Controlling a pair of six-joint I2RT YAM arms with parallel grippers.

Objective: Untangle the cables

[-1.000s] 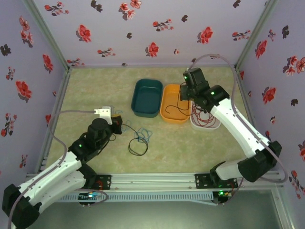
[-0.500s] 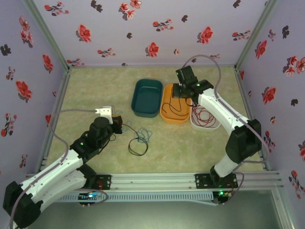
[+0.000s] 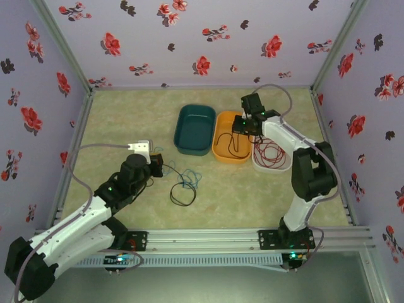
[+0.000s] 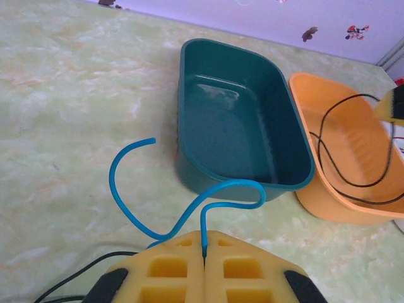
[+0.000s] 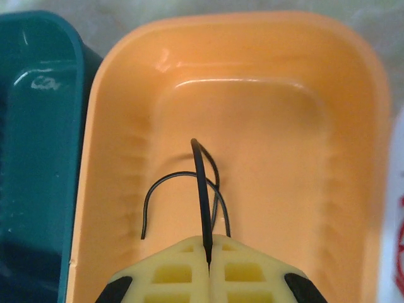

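The loops of the black cable already hang inside the orange tray, so my right gripper should next move down a little toward the bottom of the tray below it and let go of the cable.
My left gripper [image 4: 205, 238] is shut on the end of a blue cable [image 4: 218, 188] that curls over the table in front of the teal tray [image 4: 189, 170]. From above, this gripper [image 3: 158, 165] sits left of a small tangle of blue cable [image 3: 192, 180] and a black cable loop [image 3: 182, 197]. My right gripper [image 5: 208, 245] is shut on a black cable [image 5: 201, 183], which arcs down into the orange tray [image 5: 284, 158]. Seen from the top, the right gripper [image 3: 238, 130] hangs over that tray [image 3: 218, 151]. A red cable [image 3: 271, 153] lies coiled in the white tray [image 3: 273, 168].
The three trays stand side by side at the back middle, the teal tray [image 3: 178, 132] being the leftmost. Flowered walls enclose the table on three sides. A metal rail [image 3: 202, 238] runs along the near edge by the arm bases.
The right arm has moved its elbow in toward the rear left while its gripper stays over the orange tray with the black cable. The left arm has barely moved.
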